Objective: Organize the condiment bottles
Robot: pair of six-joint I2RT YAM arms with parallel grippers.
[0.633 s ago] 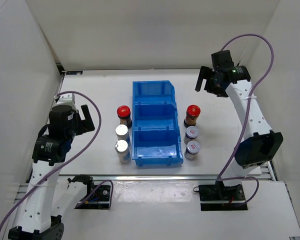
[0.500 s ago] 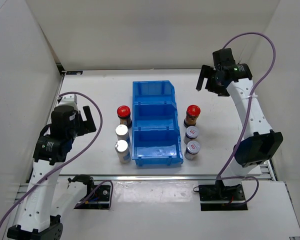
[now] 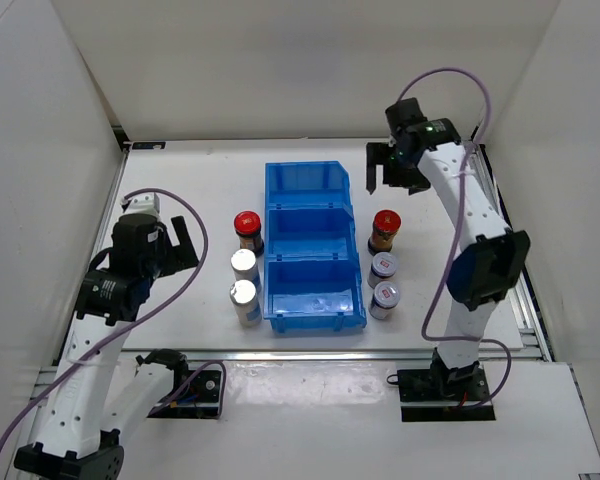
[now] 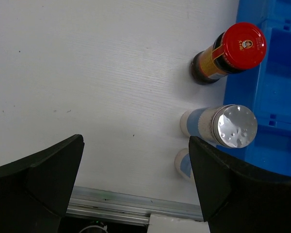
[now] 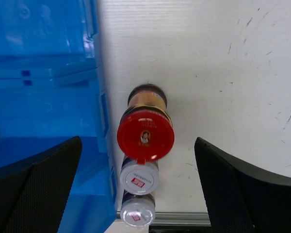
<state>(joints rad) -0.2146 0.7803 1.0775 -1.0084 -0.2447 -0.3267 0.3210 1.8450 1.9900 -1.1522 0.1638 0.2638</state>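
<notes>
Next, my right gripper moves down and slightly back onto the red cap (image 4: 242,45) beside the grey-lidded bottles, since its open fingers are still too high and too far out to close on that cap.
Six condiment bottles stand upright on either side of the blue bin (image 3: 315,290). On its left are a red-capped dark bottle (image 3: 246,228) and two silver-topped bottles (image 3: 243,265) (image 3: 244,298). On its right are a red-capped bottle (image 3: 385,228) and two grey-lidded bottles marked red (image 3: 383,267) (image 3: 387,296). My left gripper (image 3: 180,245) is open and empty, left of the left row. Its wrist view shows the red cap (image 4: 242,45) and a silver top (image 4: 234,126). My right gripper (image 3: 390,170) is open and empty, above and just behind the right red cap (image 5: 145,136).
The bin (image 5: 43,97) has three compartments and all look empty. White walls close in the table on the left, back and right. A metal rail (image 4: 116,206) runs along the near table edge.
My right arm has swung left and inward, from the far right to above the right bottle row. My left arm has shifted slightly nearer. No bottle has moved.
</notes>
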